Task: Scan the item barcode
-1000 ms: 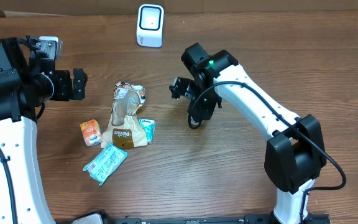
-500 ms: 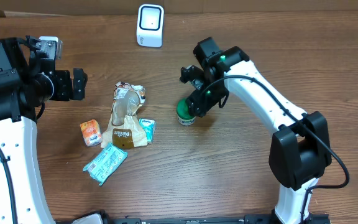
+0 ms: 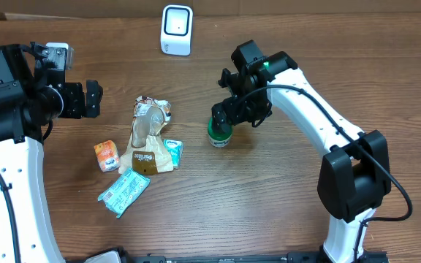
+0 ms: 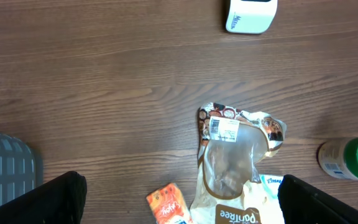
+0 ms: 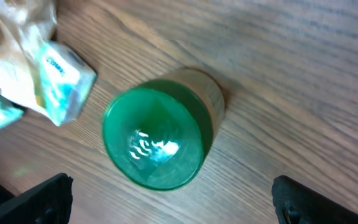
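I need to lower my right gripper a little toward the pile before it closes, open around the green lid [image 3: 219, 132] [image 5: 154, 143], because the container stands upright under it.
A small container with a green lid [image 3: 219, 132] stands upright on the table, right of the item pile. In the right wrist view the lid [image 5: 154, 143] faces the camera. My right gripper [image 3: 230, 119] hovers just above it, open [image 5: 173, 202], with both fingers well apart and touching nothing. No barcode shows on the container. The white scanner [image 3: 177, 29] stands at the back edge. My left gripper [image 3: 93, 98] hangs open at the left; in its own view [image 4: 182, 202] it is over the pile with nothing held.
The pile holds a clear-and-brown snack bag [image 3: 150, 135], an orange packet [image 3: 107, 155], a teal wrapper [image 3: 123, 193] and a small blue-white packet [image 3: 172, 152]. A grey basket corner [image 4: 5, 168] shows at far left. Bare wood lies right of the container.
My right gripper has opened and let go of the green-lidded container, which now stands upright on the table. The gripper has drawn up and slightly right. The left arm is still.
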You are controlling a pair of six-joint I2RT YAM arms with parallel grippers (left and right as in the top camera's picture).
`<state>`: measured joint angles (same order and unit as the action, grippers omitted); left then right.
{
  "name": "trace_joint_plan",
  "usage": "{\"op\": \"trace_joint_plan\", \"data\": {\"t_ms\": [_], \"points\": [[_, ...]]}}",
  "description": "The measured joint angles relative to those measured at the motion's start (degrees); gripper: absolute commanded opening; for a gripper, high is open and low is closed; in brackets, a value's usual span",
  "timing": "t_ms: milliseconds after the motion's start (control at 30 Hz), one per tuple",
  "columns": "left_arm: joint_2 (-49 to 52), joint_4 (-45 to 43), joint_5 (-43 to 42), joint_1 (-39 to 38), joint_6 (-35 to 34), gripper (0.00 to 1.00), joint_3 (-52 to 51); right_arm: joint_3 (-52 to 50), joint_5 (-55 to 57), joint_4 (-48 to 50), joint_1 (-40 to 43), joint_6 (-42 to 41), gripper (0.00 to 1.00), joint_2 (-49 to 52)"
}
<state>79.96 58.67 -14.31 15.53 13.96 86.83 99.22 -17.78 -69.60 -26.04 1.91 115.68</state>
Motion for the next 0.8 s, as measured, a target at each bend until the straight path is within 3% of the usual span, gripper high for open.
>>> {"op": "trace_joint_plan", "data": {"t_ms": [167,500,567,800], "points": [[0.0,0.0,0.0,0.0,0.0,1.0,0.0,5.2,1.8,1.1,-1.9,-3.6,1.0,0.0],[0.0,0.0,0.0,0.0,0.0,1.0,0.0,5.4,11.4,1.2,-9.3,-5.8,1.0,2.7],[0.0,0.0,0.0,0.0,0.0,1.0,0.0,5.3,11.7,1.5,-9.1,-6.0,0.92,3.6],[0.0,0.0,0.0,0.0,0.0,1.0,0.0,5.1,12.8,2.7,-8.0,-7.4,0.89,4.1]]}}
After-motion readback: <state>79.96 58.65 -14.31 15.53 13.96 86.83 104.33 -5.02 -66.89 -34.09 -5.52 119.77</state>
